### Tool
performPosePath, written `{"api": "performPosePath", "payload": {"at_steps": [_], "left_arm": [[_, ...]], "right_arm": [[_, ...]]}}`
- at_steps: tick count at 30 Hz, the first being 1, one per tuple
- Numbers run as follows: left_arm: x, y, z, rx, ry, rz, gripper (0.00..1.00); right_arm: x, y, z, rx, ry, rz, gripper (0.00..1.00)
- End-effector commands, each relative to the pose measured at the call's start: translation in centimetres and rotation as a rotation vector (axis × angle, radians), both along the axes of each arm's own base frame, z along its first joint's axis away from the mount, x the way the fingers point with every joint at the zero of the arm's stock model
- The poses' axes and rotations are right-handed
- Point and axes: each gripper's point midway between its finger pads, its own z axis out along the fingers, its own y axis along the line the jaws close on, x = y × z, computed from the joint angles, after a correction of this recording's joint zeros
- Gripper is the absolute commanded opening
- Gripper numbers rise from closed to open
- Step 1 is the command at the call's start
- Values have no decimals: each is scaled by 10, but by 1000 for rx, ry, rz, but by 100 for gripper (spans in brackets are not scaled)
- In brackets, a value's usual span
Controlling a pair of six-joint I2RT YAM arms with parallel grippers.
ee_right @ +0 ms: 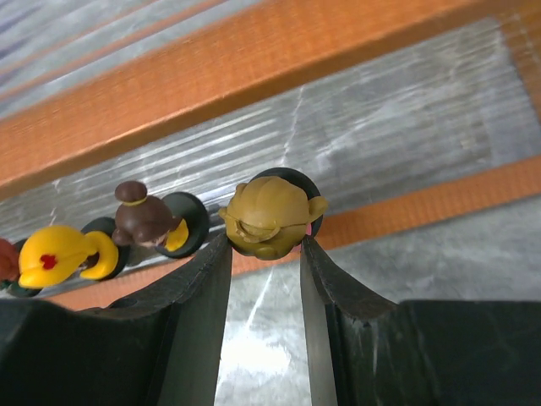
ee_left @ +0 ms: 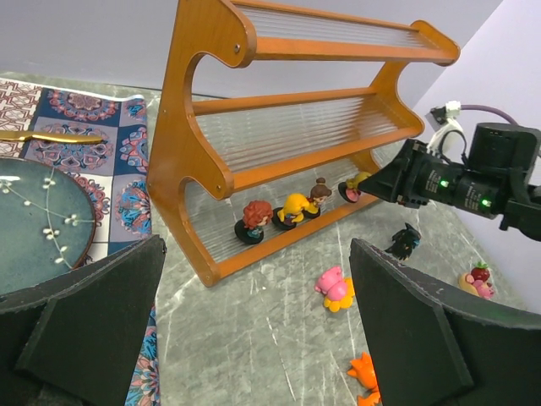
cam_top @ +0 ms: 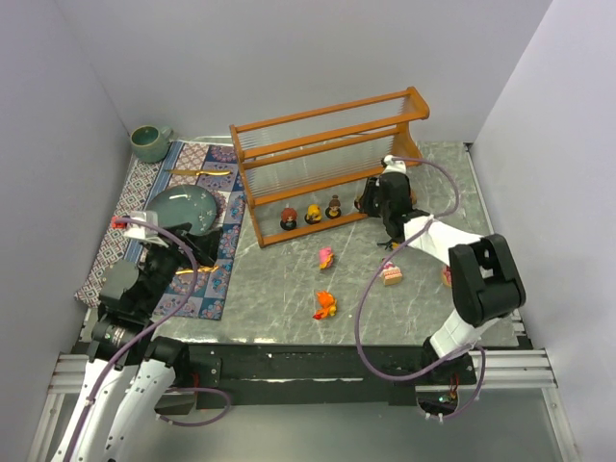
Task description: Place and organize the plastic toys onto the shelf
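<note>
My right gripper needs to put the mustard-haired figurine down on the bottom level of the shelf next to the brown-haired figurine and let go of it next.
The orange-brown wooden shelf (cam_top: 327, 144) stands at the back; it also shows in the left wrist view (ee_left: 296, 127) and the right wrist view (ee_right: 254, 68). Three figurines (cam_top: 313, 214) stand on its bottom tier. My right gripper (ee_right: 264, 245) is at that tier's right end, shut on a mustard-haired figurine (ee_right: 270, 216) on a round dark base. On the table lie a pink-and-yellow toy (cam_top: 327, 257), an orange toy (cam_top: 324, 305), a pink toy (cam_top: 391, 274) and a black toy (ee_left: 406, 241). My left gripper (ee_left: 254, 338) is open and empty, high at the left.
A patterned cloth mat (cam_top: 207, 164) at the left carries a teal plate (cam_top: 183, 207) and a gold utensil (cam_top: 200, 172). A green cup (cam_top: 151, 142) stands at the back left corner. White walls close in on three sides.
</note>
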Motion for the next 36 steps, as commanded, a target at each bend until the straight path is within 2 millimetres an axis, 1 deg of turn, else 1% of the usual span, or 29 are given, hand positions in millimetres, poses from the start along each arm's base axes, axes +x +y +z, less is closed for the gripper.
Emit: {"api": "performPosePath", "payload": {"at_steps": [1, 4, 6, 7, 9, 10, 13, 16, 26, 29, 30, 32, 36], "left_arm": [[0, -4, 6, 19, -21, -23, 97], [1, -4, 6, 19, -20, -23, 97], [1, -4, 4, 21, -14, -24, 97], [2, -4, 4, 21, -14, -24, 97], [2, -4, 4, 23, -13, -23, 97], [2, -4, 4, 21, -14, -25, 97], [2, -4, 4, 21, -14, -24, 97], [2, -4, 4, 21, -13, -24, 97], [2, -4, 4, 21, -13, -25, 97], [1, -4, 4, 21, -14, -25, 97], [1, -4, 4, 21, -14, -24, 97], [1, -4, 5, 20, -17, -25, 97], [0, -4, 5, 20, -19, -27, 97]], "right_arm": [[24, 15, 21, 21, -82, 37, 14], [29, 17, 15, 17, -72, 42, 14], [32, 18, 15, 19, -71, 43, 14], [33, 18, 11, 15, -63, 42, 15], [36, 20, 11, 17, -64, 46, 14], [36, 20, 6, 16, -51, 47, 14], [39, 22, 4, 17, -46, 52, 15], [39, 24, -3, 15, -29, 58, 15], [36, 29, -13, -8, -5, 69, 18], [35, 31, -17, -16, 4, 73, 22], [34, 31, -19, -26, 11, 73, 26], [34, 30, -18, -34, 7, 64, 29], [31, 27, -18, -61, 6, 51, 40]]}}
